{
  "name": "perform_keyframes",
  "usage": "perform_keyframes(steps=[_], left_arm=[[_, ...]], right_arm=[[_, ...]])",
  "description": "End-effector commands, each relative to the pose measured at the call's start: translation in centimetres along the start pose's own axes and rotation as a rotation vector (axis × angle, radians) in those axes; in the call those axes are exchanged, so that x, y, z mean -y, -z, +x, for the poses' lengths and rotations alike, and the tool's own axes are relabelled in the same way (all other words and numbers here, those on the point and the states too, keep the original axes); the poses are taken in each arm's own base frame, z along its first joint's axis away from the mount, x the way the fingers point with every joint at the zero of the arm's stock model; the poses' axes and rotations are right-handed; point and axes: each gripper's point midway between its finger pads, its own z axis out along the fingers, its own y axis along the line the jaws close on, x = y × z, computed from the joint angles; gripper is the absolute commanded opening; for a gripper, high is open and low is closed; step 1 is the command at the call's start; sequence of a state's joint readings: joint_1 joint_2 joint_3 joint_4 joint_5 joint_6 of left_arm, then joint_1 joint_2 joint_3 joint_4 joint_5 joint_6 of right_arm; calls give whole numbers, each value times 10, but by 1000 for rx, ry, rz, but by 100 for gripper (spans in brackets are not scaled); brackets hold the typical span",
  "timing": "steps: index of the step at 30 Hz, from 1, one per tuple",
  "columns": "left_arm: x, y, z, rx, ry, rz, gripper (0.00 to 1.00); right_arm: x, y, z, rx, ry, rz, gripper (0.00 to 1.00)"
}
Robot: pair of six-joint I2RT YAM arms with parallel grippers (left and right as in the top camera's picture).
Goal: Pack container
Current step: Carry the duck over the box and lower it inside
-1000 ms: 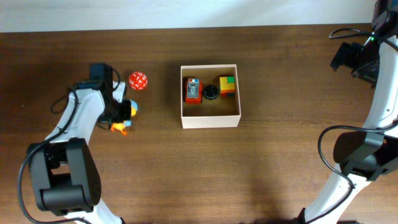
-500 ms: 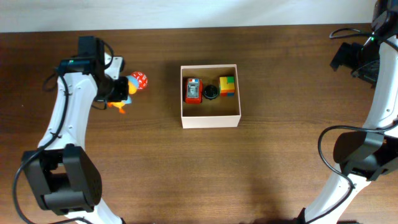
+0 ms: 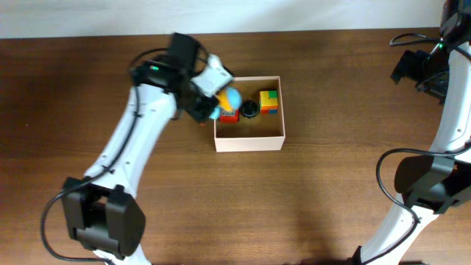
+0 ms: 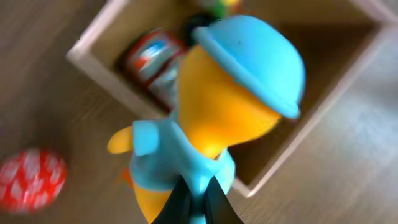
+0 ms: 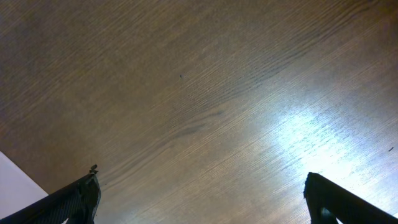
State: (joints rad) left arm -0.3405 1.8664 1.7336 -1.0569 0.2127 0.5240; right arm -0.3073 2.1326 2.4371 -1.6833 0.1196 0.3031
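Note:
My left gripper moves to the right in the overhead view and slightly back next, over the container's near part point(image 3: 250, 128) point(image 4: 318, 61), where the container's tan bottom lies bare.
The container point(image 3: 249, 142) is a white-walled square box with a tan inside at the table's middle; it also shows in the left wrist view point(image 4: 323, 106). It holds a red toy point(image 3: 229, 115), a black round piece point(image 3: 250, 109) and a yellow-green-red block point(image 3: 268, 101). My left gripper point(image 3: 219, 101) is shut on an orange duck toy with a blue hat point(image 4: 217, 118) and holds it above the container's left wall. A red ball point(image 4: 31, 180) lies on the table to the left, hidden by the arm in the overhead view. My right gripper point(image 5: 200, 202) is open and empty above bare table.
The right arm point(image 3: 430, 70) is raised at the far right edge of the table. A white wall runs along the table's back edge point(image 3: 294, 15).
My left gripper has lifted the duck toy from the table's left side and carried it right, past the red ball, to the container's left wall. The right arm has not moved.

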Motion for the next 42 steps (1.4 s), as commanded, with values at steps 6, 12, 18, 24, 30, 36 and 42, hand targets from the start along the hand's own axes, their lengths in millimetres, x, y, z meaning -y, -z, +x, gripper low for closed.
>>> perform_keyframes(steps=[6,12,18,24,30,36,42], left_arm=[[28,15,-36,74,-294,-46,2],[49,10,-45,83,-339,-25,2],[59,-11,-35,33,-347,13,2],[47,-25,-24,-34,-330,-25,2],[46,-27,-20,-50,-324,-29,2],[35,-30,-10,-89,-297,-66,2],[33,-29,-9,-89,-285,-68,41]], right_arm=[[5,12,1,31,-10,4,99],[5,12,1,31,-10,4,99],[5,12,1,31,-10,4,99],[5,12,1,31,-10,4,99],[5,12,1,30,-10,4,99],[5,12,1,31,-10,4,99],[5,12,1,31,-10,4,99]])
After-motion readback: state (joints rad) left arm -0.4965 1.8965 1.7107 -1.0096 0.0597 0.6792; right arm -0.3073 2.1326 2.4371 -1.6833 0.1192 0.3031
